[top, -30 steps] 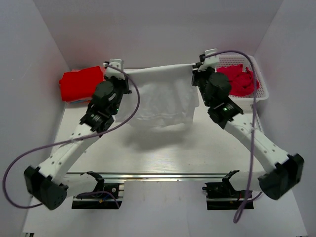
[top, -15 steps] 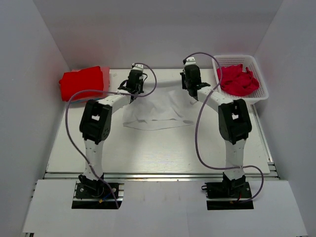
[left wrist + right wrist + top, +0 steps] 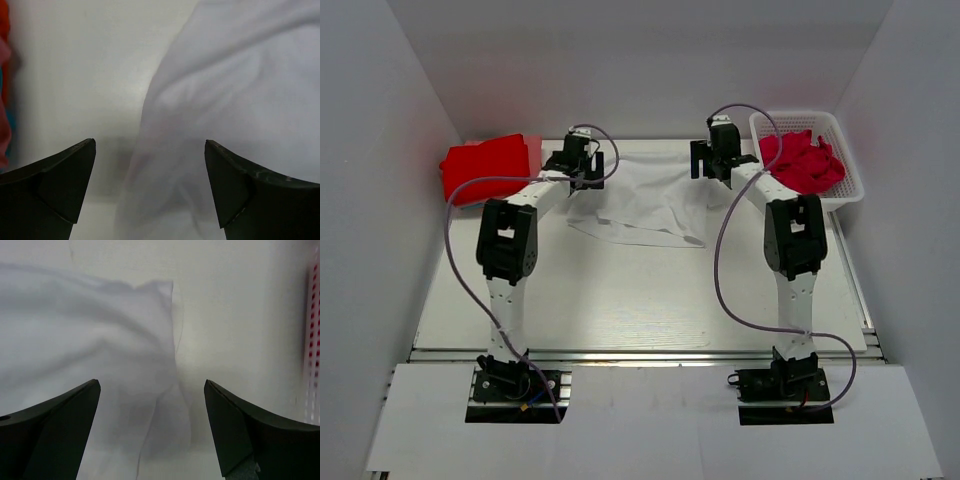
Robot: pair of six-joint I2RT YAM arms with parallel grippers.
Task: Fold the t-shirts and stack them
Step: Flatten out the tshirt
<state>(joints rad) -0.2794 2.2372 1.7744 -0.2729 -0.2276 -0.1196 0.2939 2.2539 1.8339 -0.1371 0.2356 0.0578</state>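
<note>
My right gripper is to move back and down onto the t-shirt next, at its near corner on the basket's side (image 3: 697,240), since the t-shirt lies creased and crooked there.
A crumpled white t-shirt (image 3: 645,203) lies spread on the table's far middle. My left gripper (image 3: 575,168) hangs open over its left edge and my right gripper (image 3: 717,162) hangs open over its right edge. In the left wrist view the white t-shirt (image 3: 235,90) lies below the left gripper (image 3: 150,145), with nothing between the fingers. In the right wrist view a corner of the white t-shirt (image 3: 100,340) lies under the right gripper (image 3: 152,385), also holding nothing. A folded red t-shirt (image 3: 485,166) lies at the far left.
A white basket (image 3: 848,190) with crumpled red t-shirts (image 3: 802,160) stands at the far right, its wall (image 3: 314,340) showing at the right wrist view's edge. White walls close in the back and both sides. Bare table (image 3: 640,290) lies nearer the arm bases.
One second ago both grippers held the white t-shirt up by its top corners. They carried it down to the far table and opened, and the shirt now lies loose.
</note>
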